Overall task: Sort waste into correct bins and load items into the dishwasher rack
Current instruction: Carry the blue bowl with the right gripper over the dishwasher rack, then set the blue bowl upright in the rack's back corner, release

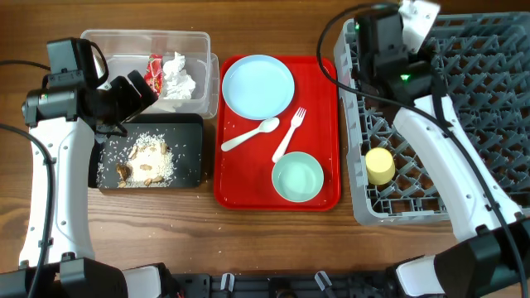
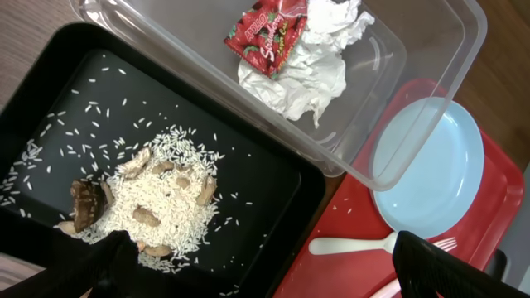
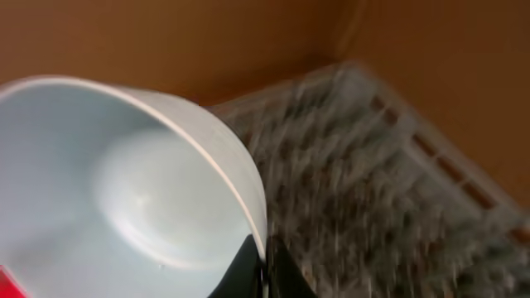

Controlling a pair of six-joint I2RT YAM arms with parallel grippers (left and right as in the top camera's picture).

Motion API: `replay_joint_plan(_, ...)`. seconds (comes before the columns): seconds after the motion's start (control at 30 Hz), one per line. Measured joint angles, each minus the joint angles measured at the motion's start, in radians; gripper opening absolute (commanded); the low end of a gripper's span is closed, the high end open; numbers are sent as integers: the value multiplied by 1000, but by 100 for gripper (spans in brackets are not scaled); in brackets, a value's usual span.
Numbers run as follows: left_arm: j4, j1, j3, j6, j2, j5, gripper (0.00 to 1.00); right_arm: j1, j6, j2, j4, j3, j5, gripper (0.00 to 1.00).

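The robot's right gripper will next move down and shift toward the red tray, into the rack's far corner, because the light-blue bowl still hangs high above the rack's wires.
My right gripper is shut on the rim of the light-blue bowl and holds it above the back left corner of the grey dishwasher rack; the bowl is hidden in the overhead view. The yellow cup lies in the rack. My left gripper is open and empty over the black tray, which holds the rice and food scraps. The red wrapper and white tissue lie in the clear tub. The light-blue plate, spoon, fork and mint bowl sit on the red tray.
The flat red serving tray lies between the bins and the rack. The rack's upright pegs are below the held bowl. Bare wooden table runs along the front edge. Cables trail from both arms.
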Motion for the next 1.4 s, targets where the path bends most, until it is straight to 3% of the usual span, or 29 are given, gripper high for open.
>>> replay_joint_plan(0.33,-1,0,0,0,0,0,100,0,-414,250,496,11,306,4)
replay_joint_plan(0.53,0,0,0,0,0,0,100,-5,-632,394,565,11,380,4)
replay_joint_plan(0.73,-1,0,0,0,0,0,100,-34,-704,465,575,11,394,5)
replay_joint_plan(1.4,-1,0,0,0,0,0,100,-41,-761,470,622,11,285,4)
